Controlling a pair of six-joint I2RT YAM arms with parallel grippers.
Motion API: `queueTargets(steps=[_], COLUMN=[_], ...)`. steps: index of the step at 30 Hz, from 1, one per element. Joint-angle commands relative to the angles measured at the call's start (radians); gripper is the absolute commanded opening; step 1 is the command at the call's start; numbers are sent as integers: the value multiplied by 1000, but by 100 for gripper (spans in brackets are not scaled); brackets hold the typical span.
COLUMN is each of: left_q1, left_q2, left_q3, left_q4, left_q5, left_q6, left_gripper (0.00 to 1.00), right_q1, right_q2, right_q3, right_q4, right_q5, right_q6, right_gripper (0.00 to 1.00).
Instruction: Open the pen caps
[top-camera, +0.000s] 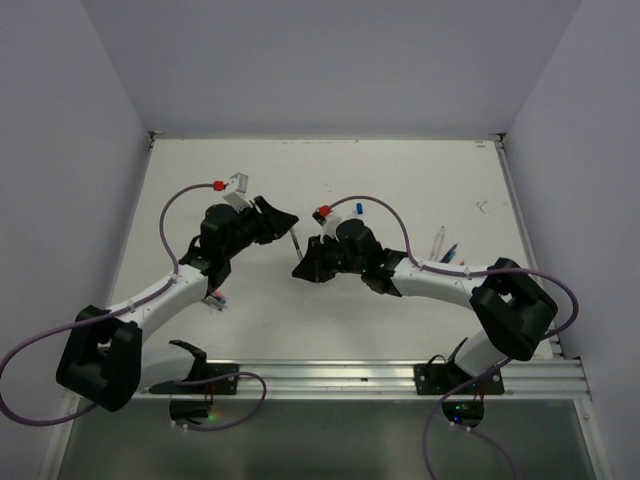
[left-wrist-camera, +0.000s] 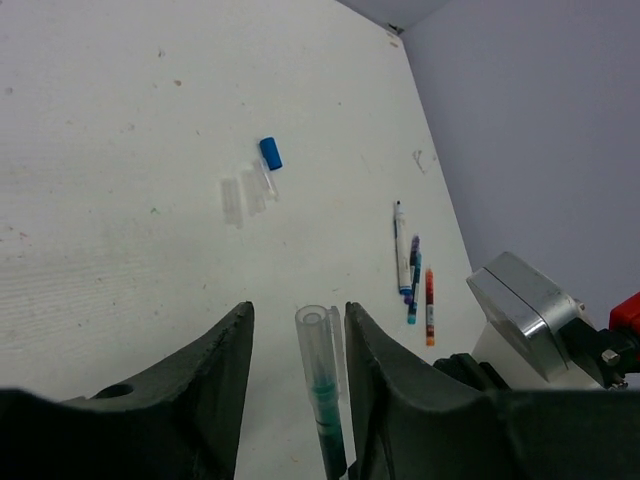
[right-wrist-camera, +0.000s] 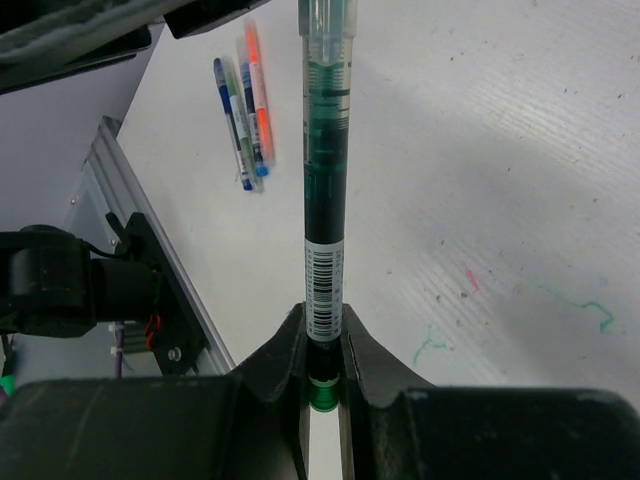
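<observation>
The right gripper carries the green pen to the right in the top view next and lowers it beside the orange pen, because other pens lie grouped there.
A green pen (right-wrist-camera: 323, 150) with a barcode label is held level between the two arms. My right gripper (right-wrist-camera: 322, 325) is shut on its rear end, seen from above at the table's middle (top-camera: 303, 265). Its clear pen cap (left-wrist-camera: 315, 340) sits on the other end, between the fingers of my left gripper (left-wrist-camera: 298, 310). Those jaws stand open, with a wide gap on the left and the cap close to the right finger. A blue pen cap (left-wrist-camera: 270, 153) and a few clear caps (left-wrist-camera: 245, 190) lie loose on the table beyond.
Several pens (left-wrist-camera: 412, 270) lie in a group at the right of the table (top-camera: 442, 245). More pens (right-wrist-camera: 245, 110) lie near the aluminium rail (right-wrist-camera: 110, 200) at the front edge. White walls close in the table at the left, right and back.
</observation>
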Motion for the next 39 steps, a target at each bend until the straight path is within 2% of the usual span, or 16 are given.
queueTargets(steps=[1,2,5,6,7,8,14,17,18,28,32,37,39], left_q1=[11,11,13,16,17,19,19,5,-1,-58,-69,-81,-87], left_q2=[14,15,15,17,18,27,89,107,109,256,326,414,446], left_q3=[35,35,40,44,52,60,143,204,233,425,505,551,552], left_q4=[21,22,18,13,7,-2,-157,-260,-291,-367,-404,-404,-389], left_q5=[43,43,43,43,40,37,-44,-178,-260,-506,-525,-421,-346], left_q6=[20,19,22,20,20,20,2,-1,2,-4,23,97,122], left_gripper=[43,40,22,9,2,0,0,0,0,0,0,0,0], right_q1=[1,1,1,1,1,1,5,10,10,30,36,11,-56], right_q2=[-31,-28,-18,-16,-10,-7,-2,-4,-1,25,1,-105,-168], right_q3=[-8,-5,1,4,13,18,44,55,58,-17,-34,-8,4], right_q4=[37,37,38,34,25,12,-104,-167,-184,-152,-197,-388,-480], right_q5=[-46,-51,-52,-51,-45,-39,53,107,136,175,228,421,457], right_q6=[-9,-9,-6,-6,-10,-15,-61,-84,-92,-60,-58,-73,-72], right_gripper=[0,0,0,0,0,0,0,0,0,0,0,0,0])
